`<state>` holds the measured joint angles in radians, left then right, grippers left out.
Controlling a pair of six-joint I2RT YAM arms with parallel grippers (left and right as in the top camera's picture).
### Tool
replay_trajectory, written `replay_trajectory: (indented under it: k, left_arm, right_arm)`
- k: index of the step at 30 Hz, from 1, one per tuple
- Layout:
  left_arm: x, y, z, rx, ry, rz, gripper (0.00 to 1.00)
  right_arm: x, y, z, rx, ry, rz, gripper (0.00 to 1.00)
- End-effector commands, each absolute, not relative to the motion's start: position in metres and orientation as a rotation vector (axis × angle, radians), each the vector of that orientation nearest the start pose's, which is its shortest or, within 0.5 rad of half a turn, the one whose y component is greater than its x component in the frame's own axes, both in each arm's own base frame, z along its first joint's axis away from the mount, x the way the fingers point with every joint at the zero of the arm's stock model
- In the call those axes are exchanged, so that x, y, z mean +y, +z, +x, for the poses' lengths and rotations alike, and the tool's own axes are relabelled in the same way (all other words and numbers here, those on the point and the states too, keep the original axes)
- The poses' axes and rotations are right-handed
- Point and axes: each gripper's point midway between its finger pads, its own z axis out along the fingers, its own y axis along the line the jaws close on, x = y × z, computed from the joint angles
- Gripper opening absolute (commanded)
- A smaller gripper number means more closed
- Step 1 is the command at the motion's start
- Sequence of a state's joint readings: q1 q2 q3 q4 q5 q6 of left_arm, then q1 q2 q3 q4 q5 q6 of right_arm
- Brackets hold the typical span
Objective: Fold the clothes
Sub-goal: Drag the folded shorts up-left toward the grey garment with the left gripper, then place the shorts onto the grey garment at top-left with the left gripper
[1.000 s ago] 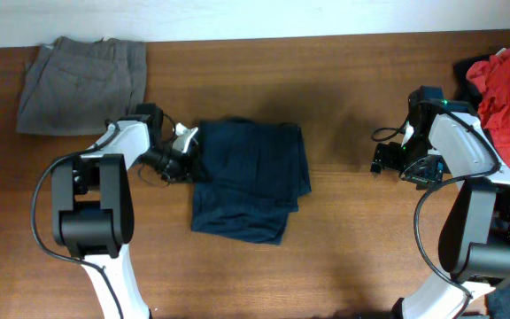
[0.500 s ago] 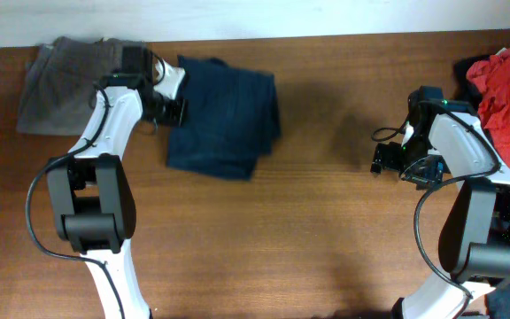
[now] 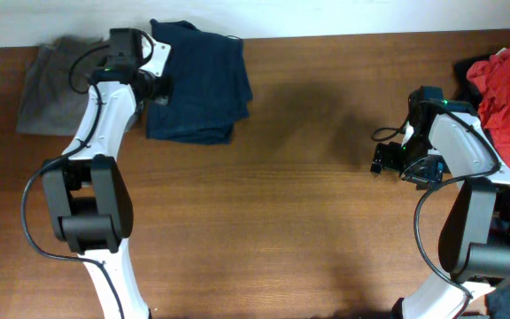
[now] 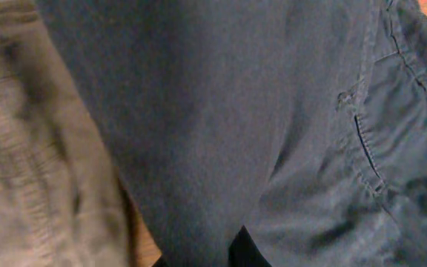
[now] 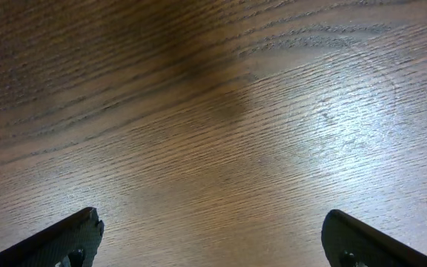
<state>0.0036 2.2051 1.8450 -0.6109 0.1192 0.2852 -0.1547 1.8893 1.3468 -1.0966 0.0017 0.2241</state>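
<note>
The navy fold and the grey-khaki trousers [image 3: 50, 89] [image 4: 28, 141] both lie folded, so my left gripper will next move up, left in the overhead view and down over the trousers to release the fold.
The folded dark navy-blue trousers [image 3: 197, 84] lie at the back left of the table, their left edge in my left gripper [image 3: 155, 89], which is shut on them. In the left wrist view the navy cloth [image 4: 236, 111] fills the frame, with the grey-khaki trousers [image 4: 28, 141] at its left. The grey-khaki trousers [image 3: 50, 89] lie folded at the far back left, partly under my left arm. A red garment [image 3: 507, 84] and a black one [image 3: 467, 71] are heaped at the right edge. My right gripper [image 5: 210, 237] is open and empty over bare wood.
The wooden table [image 3: 308, 213] runs across the whole view. A white wall strip [image 3: 326, 18] borders its far edge. My right arm [image 3: 454, 146] stands beside the heap at the right.
My left gripper has dragged the navy trousers from the table's left middle up to the back left, beside the grey-khaki trousers. The right arm has not moved.
</note>
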Motion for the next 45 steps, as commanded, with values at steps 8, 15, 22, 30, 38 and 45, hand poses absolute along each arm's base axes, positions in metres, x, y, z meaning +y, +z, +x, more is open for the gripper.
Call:
replay_trajectory:
  k: [8,15,22,30,38,45]
  left_arm:
    - [0.044,0.114,0.579,2.468,0.072,0.297,0.01]
    - [0.047,0.149,0.589,2.414,0.088,0.291,0.01]
    - [0.054,0.164,0.590,2.407,0.136,0.298,0.00]
    - [0.067,0.169,0.593,2.387,0.208,0.316,0.01]
    - [0.105,0.175,0.594,2.367,0.297,0.254,0.00]
    - [0.120,0.174,0.590,2.377,0.307,0.224,0.00]
  right_arm:
    - [-0.052,0.056,0.328,3.115,-0.002,0.592,0.99]
    - [-0.052,0.056,0.328,3.115,-0.002,0.592,0.99]
    - [-0.052,0.056,0.328,3.115,-0.002,0.592,0.99]
    - [-0.052,0.056,0.328,3.115,-0.003,0.592,0.99]
    - [-0.052,0.056,0.328,3.115,-0.002,0.592,0.99]
    - [-0.052,0.056,0.328,3.115,-0.003,0.592,0.99]
